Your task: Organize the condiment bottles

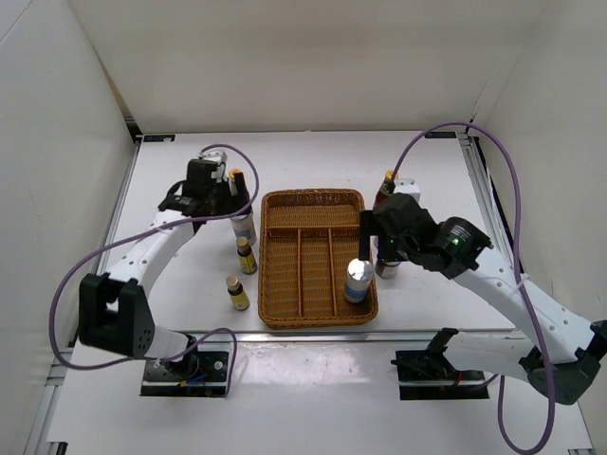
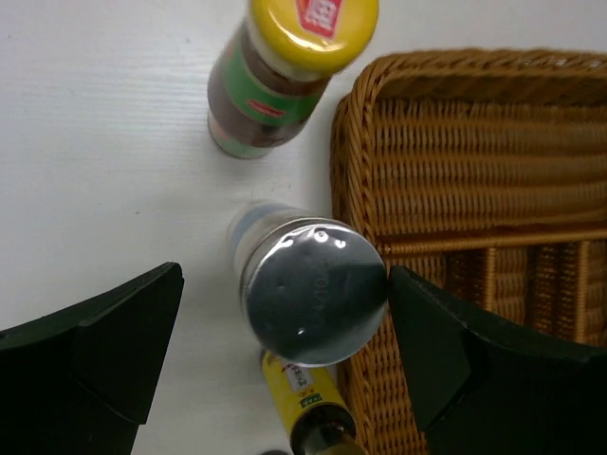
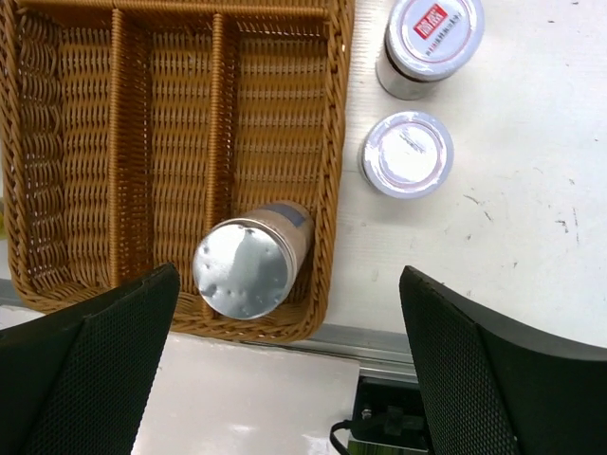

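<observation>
I will next lower my left gripper and move it toward the tray, and I will close it around the top of the jar, because the silver lid is close to the finger on the tray side.
A silver-lidded jar (image 2: 313, 289) stands on the table beside the wicker tray's left rim (image 2: 346, 171), between the fingers of my open left gripper (image 2: 285, 313); the right finger sits close against its lid. A yellow-capped sauce bottle (image 2: 285, 66) stands just beyond it, and a small brown bottle (image 2: 303, 398) nearer. Another silver-lidded jar (image 3: 245, 265) stands upright in the tray's right compartment at the near corner, below my open right gripper (image 3: 289, 318), which holds nothing. Two more jars (image 3: 406, 154) (image 3: 432, 38) stand on the table right of the tray.
The divided wicker tray (image 1: 318, 204) lies mid-table. Two small brown bottles (image 1: 247, 256) (image 1: 237, 292) stand left of it. A second yellow-capped red bottle (image 1: 386, 187) stands behind the right arm. White walls enclose the table, and a metal rail (image 3: 398, 341) runs along the near edge.
</observation>
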`<state>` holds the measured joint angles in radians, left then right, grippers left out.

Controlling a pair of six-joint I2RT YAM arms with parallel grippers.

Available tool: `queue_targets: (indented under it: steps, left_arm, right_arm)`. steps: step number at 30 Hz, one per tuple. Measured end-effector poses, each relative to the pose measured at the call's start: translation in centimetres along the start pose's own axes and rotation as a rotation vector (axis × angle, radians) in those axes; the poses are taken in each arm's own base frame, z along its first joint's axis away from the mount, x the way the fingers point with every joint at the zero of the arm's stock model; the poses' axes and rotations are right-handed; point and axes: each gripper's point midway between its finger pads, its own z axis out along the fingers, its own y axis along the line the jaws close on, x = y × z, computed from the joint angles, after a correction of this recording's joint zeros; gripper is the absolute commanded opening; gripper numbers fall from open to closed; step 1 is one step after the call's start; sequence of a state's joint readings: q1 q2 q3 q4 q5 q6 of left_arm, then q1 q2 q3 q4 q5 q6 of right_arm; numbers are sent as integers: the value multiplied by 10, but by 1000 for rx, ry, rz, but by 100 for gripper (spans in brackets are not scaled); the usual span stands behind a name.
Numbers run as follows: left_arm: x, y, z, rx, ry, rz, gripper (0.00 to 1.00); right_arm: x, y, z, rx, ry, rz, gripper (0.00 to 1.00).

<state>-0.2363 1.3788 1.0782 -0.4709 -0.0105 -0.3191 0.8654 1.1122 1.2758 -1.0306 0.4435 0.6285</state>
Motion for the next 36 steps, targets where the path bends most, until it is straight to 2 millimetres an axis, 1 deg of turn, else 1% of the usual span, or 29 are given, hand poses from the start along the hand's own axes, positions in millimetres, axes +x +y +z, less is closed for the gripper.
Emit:
queue_targets:
  steps: [5,7,10,11,12,14,15,18,19,21,22,24,25,26,28,30,32,34,36]
  left_arm:
    - [21,-16,24,8,80,56,99]
    - [27,-18,30,4,100,69,99]
    - [29,-15,35,-15,111,74,99]
    - [29,-15,36,-19,111,75,96]
    - [29,-13,36,-26,109,77,89]
    - [27,-11,36,-37,102,79,82]
    - [25,-11,36,-40,99,80,73]
    - [22,-10,35,-46,91,87,63]
    - [22,-10,35,-48,90,92,57]
    - [21,-10,32,-52,95,95,48]
    - [19,-10,29,-53,99,100,42]
    - [9,-13,22,-51,96,109,41]
    - [0,-17,17,-46,84,113,39]
    - [-11,-21,11,-42,67,120,39]
    - [-41,-35,-5,-14,-3,125,39]
    - [-73,-54,-28,26,-89,134,39]
    - [-100,-76,-54,77,-168,142,38]
    - [-119,-103,-78,146,-234,156,38]
    - [-126,-135,-97,231,-269,173,37]
  right_arm:
    - [7,-11,-8,0,-13,4,100]
    - [6,-11,-10,-4,-20,8,100]
    - [5,-13,-12,-1,-31,11,100]
    - [5,-14,-12,1,-34,11,100]
    - [5,-15,-13,4,-35,11,100]
    - [6,-17,-13,7,-35,10,100]
    - [7,-18,-13,9,-36,10,100]
    - [7,-20,-14,14,-38,10,100]
    - [7,-20,-14,14,-39,10,100]
    - [7,-20,-14,15,-40,10,100]
    - [7,-20,-14,16,-41,10,100]
    - [7,-21,-14,17,-40,10,100]
    - [7,-21,-14,18,-41,10,100]
    - [7,-21,-14,20,-42,10,100]
    - [7,-22,-14,24,-44,10,100]
    - [7,-23,-14,30,-44,8,100]
    - [7,-25,-14,37,-46,9,100]
    - [6,-26,-14,46,-51,18,100]
    - [6,-28,-14,58,-54,30,100]
